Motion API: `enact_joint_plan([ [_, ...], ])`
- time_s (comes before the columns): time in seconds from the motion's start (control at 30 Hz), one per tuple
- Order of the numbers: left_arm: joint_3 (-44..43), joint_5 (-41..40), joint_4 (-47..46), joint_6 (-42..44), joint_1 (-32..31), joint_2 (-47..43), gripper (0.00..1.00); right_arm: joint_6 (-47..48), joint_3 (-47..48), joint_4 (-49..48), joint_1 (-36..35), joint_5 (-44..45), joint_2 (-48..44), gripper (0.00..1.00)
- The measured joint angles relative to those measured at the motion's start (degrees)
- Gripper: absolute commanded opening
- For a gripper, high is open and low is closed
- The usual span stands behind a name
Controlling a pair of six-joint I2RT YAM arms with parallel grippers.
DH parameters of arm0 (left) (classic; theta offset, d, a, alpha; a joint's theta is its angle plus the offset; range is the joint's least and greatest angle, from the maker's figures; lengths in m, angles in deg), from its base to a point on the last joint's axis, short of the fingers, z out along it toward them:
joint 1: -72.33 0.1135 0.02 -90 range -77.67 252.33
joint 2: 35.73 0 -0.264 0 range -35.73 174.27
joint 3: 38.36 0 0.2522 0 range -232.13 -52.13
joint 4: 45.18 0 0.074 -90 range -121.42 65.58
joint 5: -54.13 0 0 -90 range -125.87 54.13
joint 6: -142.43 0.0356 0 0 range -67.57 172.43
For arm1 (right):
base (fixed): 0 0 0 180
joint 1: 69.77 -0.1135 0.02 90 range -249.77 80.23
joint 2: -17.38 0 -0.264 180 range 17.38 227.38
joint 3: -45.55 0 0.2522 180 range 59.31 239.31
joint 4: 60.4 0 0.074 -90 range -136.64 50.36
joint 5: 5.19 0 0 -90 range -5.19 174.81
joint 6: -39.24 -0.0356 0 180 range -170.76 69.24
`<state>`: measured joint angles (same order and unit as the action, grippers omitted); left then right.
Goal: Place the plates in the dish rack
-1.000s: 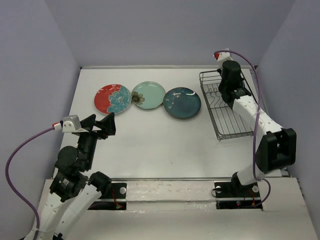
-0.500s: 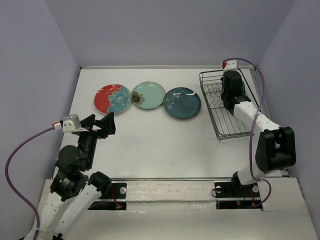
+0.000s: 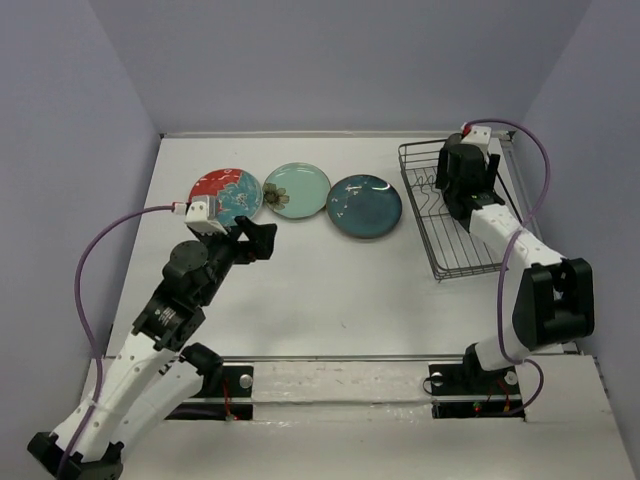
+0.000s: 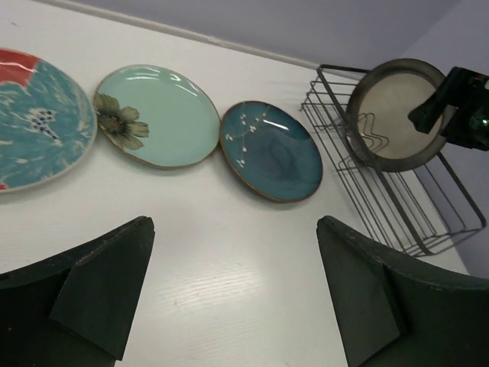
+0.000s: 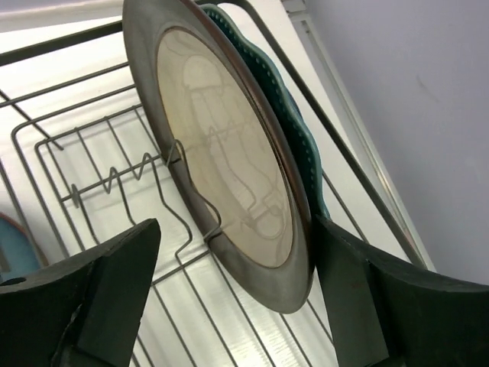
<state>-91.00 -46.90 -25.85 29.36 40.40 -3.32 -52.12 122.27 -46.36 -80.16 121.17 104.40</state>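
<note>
My left gripper moves down and sideways onto the rim of the dark teal plate [image 3: 364, 207] by the pale mint plate [image 3: 297, 191] next. The teal one is nearest the rack.
Three plates lie flat in a row on the table: a red-and-blue floral plate [image 3: 225, 197] [image 4: 38, 122], a pale mint plate [image 3: 297, 191] [image 4: 157, 115] and a dark teal plate [image 3: 364, 206] [image 4: 271, 151]. My left gripper [image 3: 255, 243] [image 4: 235, 298] hovers open and empty just in front of them. In the dish rack [image 3: 470, 260] [image 4: 405, 218] [image 5: 92, 191] a grey-brown plate [image 5: 221, 153] [image 4: 393, 111] stands upright against the tines. A teal scalloped plate [image 5: 302, 145] stands right behind it. My right gripper [image 3: 452, 185] [image 5: 237, 283] is open, its jaws on either side of the grey-brown plate's lower rim.
The rack sits at the table's far right, close to the right wall [image 3: 590, 120]. Its nearer part holds only bare wire floor and tines [image 5: 114, 180]. The back wall runs just behind the row of plates.
My right gripper has opened and let go of the grey-brown plate, which now stands in the rack. My left arm has swung forward and right, toward the row of plates.
</note>
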Motion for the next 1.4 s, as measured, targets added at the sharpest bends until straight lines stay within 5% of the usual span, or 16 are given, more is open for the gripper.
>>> enact_joint_plan([
  [0.2, 0.20, 6.49, -7.26, -8.57, -1.05, 9.51, 0.98, -3.10, 3.87, 6.56, 0.11, -4.13, -2.19, 0.87],
  [0.33, 0.39, 5.57, -13.55, -13.33, -4.79, 21.53, 0.75, -6.19, 6.01, 9.86, 0.11, -8.94, -8.15, 0.87],
  [0.47, 0.37, 4.22, -16.74, -16.85, -7.06, 33.31, 0.66, -10.01, 5.66, 10.78, 0.09, -13.49, -16.26, 0.87],
  [0.87, -8.81, -3.80, -26.64, -30.86, -7.80, 59.56, 0.67, -21.77, -10.80, 8.72, -1.57, -33.27, -36.20, 0.88],
  [1.4, -21.31, -4.42, -33.24, -36.68, -6.60, 81.35, 0.47, -25.46, -15.15, 6.75, -2.99, -44.52, -37.05, 0.88],
])
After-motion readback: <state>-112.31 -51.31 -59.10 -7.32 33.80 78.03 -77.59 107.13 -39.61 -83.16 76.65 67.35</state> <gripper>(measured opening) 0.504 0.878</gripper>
